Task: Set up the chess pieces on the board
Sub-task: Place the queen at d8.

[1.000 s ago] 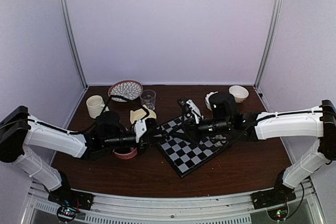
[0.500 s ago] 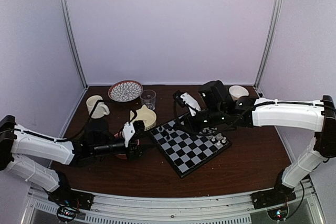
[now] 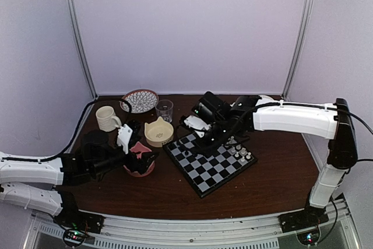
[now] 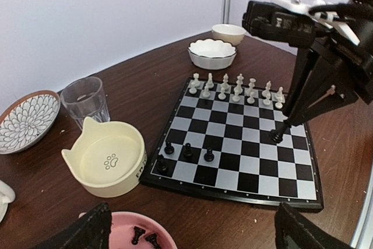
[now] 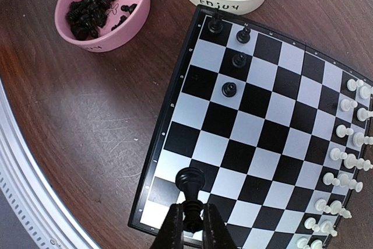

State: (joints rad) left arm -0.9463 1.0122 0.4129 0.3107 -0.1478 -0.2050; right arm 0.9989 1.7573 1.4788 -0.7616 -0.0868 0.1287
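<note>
The right gripper will next move down and toward the pink bowl [image 5: 125, 30] and let go of the piece on the dark mid-edge square [image 5: 180, 137], because that square is below the gripper, nearer the bowl.
The board [image 3: 217, 170] lies at an angle mid-table. Several black chess pieces [image 5: 229, 90] stand near its left corner, also in the left wrist view [image 4: 187, 151]. My right gripper [image 5: 192, 217] [image 3: 205, 144] is shut on a black chess piece [image 5: 190, 180], held well above the board's [image 5: 262, 132] edge rows. The left wrist view shows that piece [image 4: 275, 137] too. My left gripper [image 4: 195, 237] [image 3: 139, 153] is open and empty above the pink bowl [image 5: 125, 30] of loose black pieces [image 5: 87, 16].
White chessmen [image 4: 233, 88] line the board's far side. A cream cat-ear bowl [image 3: 158, 132] touches the board's left corner. A glass [image 3: 164, 110], a patterned plate [image 3: 140, 100] and a mug [image 3: 106, 118] stand behind. Two white bowls [image 4: 213, 53] sit far right.
My left gripper drew back from the board to the pink bowl and opened wide. The right arm swung left over the board, still shut on its black piece.
</note>
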